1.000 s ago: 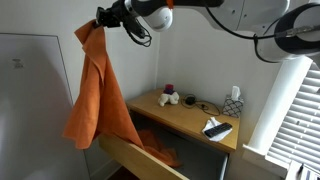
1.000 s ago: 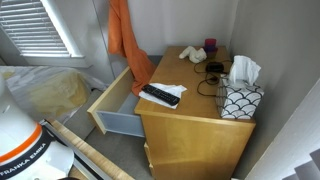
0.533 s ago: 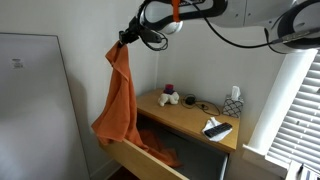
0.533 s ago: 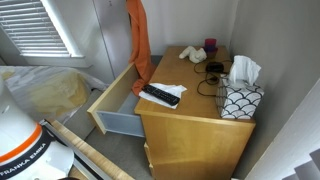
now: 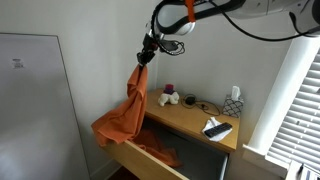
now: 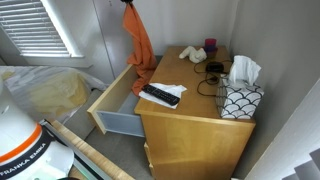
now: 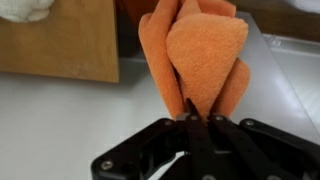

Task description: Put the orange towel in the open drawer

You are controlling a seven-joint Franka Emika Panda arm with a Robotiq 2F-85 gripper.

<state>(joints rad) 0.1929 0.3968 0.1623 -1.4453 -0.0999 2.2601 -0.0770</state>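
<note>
The towel hangs at the far end of the drawer, so next I should bring my gripper back and down to the drawer's dark grey inside.
The orange towel hangs from my gripper, which is shut on its top corner. Its lower end droops onto the rim of the open drawer. In an exterior view the towel hangs above the far end of the drawer, whose inside is dark grey. In the wrist view the towel bunches just past my closed fingers.
The tan desk top holds a remote on a white paper, a tissue box, a black cable, a white stuffed toy and a small purple object. A grey cabinet stands beside the drawer. Window blinds hang at the side.
My gripper has moved down and toward the desk with the towel. The towel's lower end is still at the drawer.
</note>
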